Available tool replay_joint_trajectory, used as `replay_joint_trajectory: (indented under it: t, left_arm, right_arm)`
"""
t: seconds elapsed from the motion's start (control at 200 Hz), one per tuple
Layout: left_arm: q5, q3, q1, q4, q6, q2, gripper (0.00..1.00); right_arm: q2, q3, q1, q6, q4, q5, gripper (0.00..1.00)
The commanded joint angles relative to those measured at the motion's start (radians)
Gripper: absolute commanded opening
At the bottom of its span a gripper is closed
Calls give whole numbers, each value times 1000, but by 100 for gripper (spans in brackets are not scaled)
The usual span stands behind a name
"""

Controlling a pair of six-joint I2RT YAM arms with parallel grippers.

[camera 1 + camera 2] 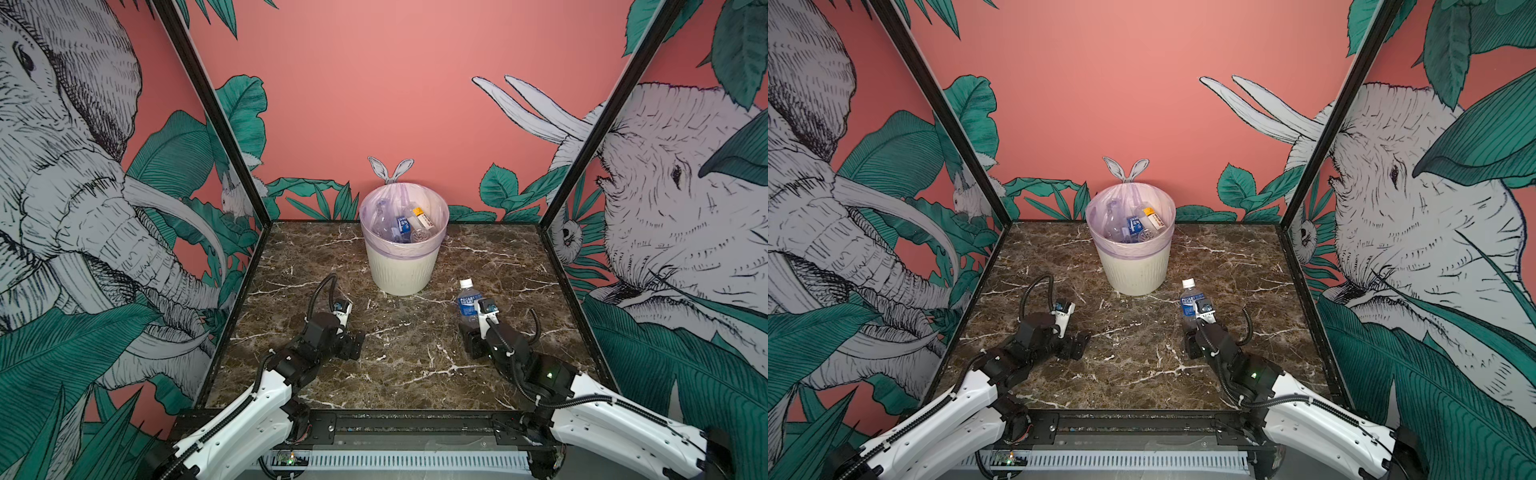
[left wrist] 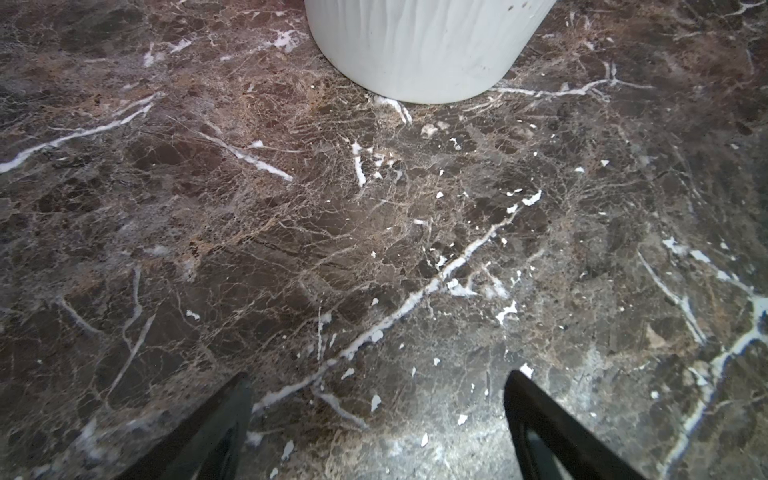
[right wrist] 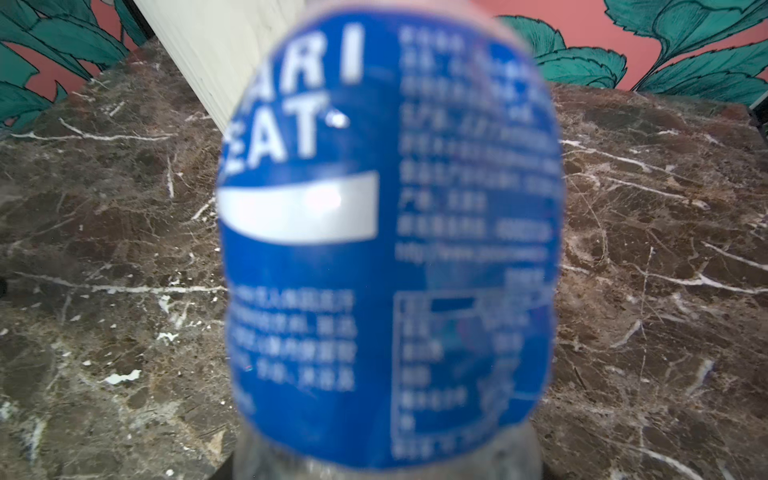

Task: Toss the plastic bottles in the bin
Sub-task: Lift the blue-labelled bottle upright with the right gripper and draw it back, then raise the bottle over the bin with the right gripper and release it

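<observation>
My right gripper raises the bottle next, then carries it outward over the bin's opening [image 1: 403, 214] to release, because the bin's rim stands higher than the bottle.
The cream ribbed bin [image 1: 401, 266] [image 1: 1133, 270] with its lilac bag stands at the back middle of the table. Several plastic bottles [image 1: 403, 226] [image 1: 1136, 226] lie inside it. One blue-labelled bottle with a white cap [image 1: 468, 301] [image 1: 1190, 301] stands upright to the right of the bin. My right gripper [image 1: 470, 330] [image 1: 1188, 330] is shut on its lower body. The bottle's label [image 3: 390, 232] fills the right wrist view and hides the jaws. My left gripper [image 1: 353, 345] [image 1: 1077, 345] [image 2: 378, 399] is open and empty, low over the table, short of the bin's base [image 2: 424, 50].
The dark marble tabletop [image 1: 415, 365] is boxed in by a black frame and printed jungle walls at the left, right and back. The bin's ribbed side [image 3: 208, 54] stands just beyond the held bottle.
</observation>
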Motion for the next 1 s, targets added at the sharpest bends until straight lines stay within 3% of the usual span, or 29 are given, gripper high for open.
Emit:
replay_joint_trajectory:
  t: [0.0, 0.195, 0.34, 0.52, 0.685, 0.735, 0.83, 0.9, 0.995]
  left_arm:
    - [-13, 4, -8, 16, 9, -2, 95]
    - [-13, 2, -9, 16, 9, -4, 95]
    - [-13, 2, -9, 17, 11, -8, 96]
    - [-15, 0, -9, 17, 11, -15, 95]
    - [-17, -3, -9, 17, 9, -27, 95]
    - [-18, -5, -9, 17, 9, -29, 95]
    - [-19, -4, -10, 12, 8, -35, 95]
    - [-25, -10, -10, 11, 8, -48, 95]
    - [-28, -15, -11, 14, 6, -58, 95]
  right_arm:
    - [-32, 102, 11, -46, -37, 10, 53]
    - [8, 305, 11, -149, -61, -22, 52]
    - [120, 532, 11, -249, -64, -29, 52]
    - [436, 930, -19, -375, -78, -21, 51]
    - [816, 1345, -141, -351, -139, -161, 50]
    - [952, 1500, -174, -333, -205, -166, 60]
    - [1171, 1810, -216, -278, -387, -98, 97]
    - [1224, 1913, -228, -259, -440, -90, 99]
    - [1188, 1866, -227, -255, -368, -96, 99]
